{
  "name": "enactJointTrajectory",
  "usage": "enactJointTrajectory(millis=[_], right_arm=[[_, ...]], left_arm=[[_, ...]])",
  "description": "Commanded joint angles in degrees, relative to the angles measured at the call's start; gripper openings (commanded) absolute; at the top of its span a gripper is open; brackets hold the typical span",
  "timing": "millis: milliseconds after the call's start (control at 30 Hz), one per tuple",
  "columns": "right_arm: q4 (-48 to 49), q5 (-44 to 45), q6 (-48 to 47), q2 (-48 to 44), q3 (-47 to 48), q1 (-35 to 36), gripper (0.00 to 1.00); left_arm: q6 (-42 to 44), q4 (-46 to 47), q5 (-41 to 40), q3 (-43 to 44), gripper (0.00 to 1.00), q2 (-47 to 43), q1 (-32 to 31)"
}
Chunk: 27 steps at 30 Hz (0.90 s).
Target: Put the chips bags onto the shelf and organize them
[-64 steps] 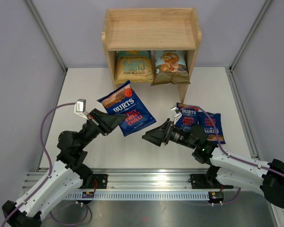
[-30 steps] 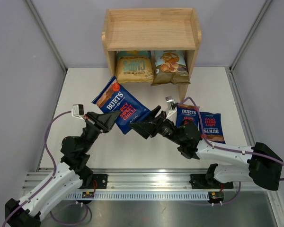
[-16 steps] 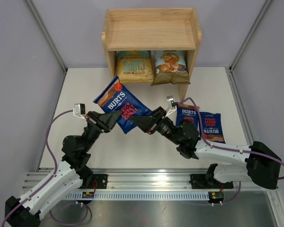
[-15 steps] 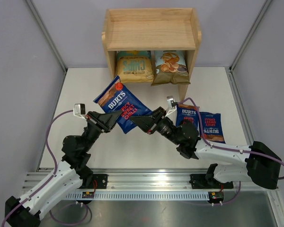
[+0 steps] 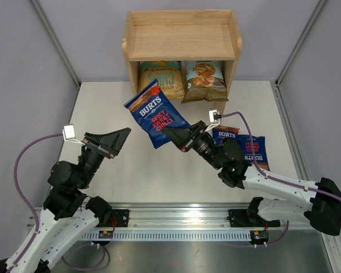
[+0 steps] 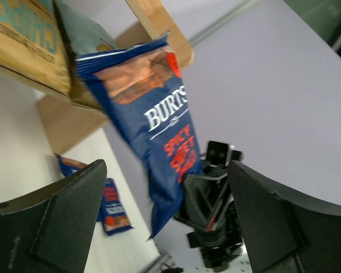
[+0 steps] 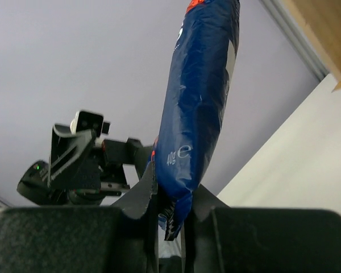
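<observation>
The top shelf is bare. Next, I should raise my right gripper outward and lower the Burts bag onto that shelf, beside the side panel nearer the flat bags.
A dark-blue Burts chips bag [image 5: 157,112] hangs in the air in front of the shelf [image 5: 182,41]. My right gripper [image 5: 169,135] is shut on its bottom edge; the right wrist view shows the bag [image 7: 202,96] rising from between the jaws [image 7: 173,210]. To the left of the bag, clear of it, my left gripper [image 5: 118,142] stands open. In the left wrist view the bag [image 6: 153,114] hangs beyond the wide-apart fingers [image 6: 74,205]. On the lower tier stand a yellow bag [image 5: 162,77] and a Cassava Chips bag [image 5: 204,78]. Two more Burts bags [image 5: 224,136] [image 5: 253,149] lie flat on the table.
The shelf's top tier [image 5: 182,34] is bare wood with side panels and a low back rail. Grey walls close in the white table [image 5: 102,102] on three sides. A metal rail [image 5: 176,219] holding the arm bases runs along the near edge.
My left gripper has let go of the Burts bag, opened wide and drawn back to the left. The right gripper has closed on the bag's lower edge and lifted it toward the shelf.
</observation>
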Motion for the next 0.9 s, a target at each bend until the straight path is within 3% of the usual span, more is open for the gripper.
enactJointTrajectory(millis=[0,267,400,500,600,867], right_arm=[[-5.61,0.89,-0.63,-3.48,6.75,-3.07,0.01],[-19.3,-4.74,7.46,-2.44,21.33,-18.0,0.0],[-26.88,-4.13,9.3,2.73,34.41,-23.63,0.0],[-35.39,-1.17,16.76,6.95,41.97,-28.9,0.04],[-40.94,-2.8,25.46,12.56,48.39,-34.61,0.04],[-45.44,-4.13,33.39,23.66,58.97,-39.47,0.01]], left_arm=[[9.49,-14.71,-7.84,5.77,0.95,-1.52,-0.26],[24.6,-33.79,-9.44,16.77,0.99,1.02,-0.26],[30.41,-39.6,-11.02,20.37,0.99,1.02,-0.26],[33.66,-44.0,-11.02,22.93,0.99,1.02,-0.26],[36.21,-44.53,-9.19,21.62,0.99,-0.12,-0.26],[40.09,-43.13,-6.8,12.04,0.99,-4.07,-0.26]])
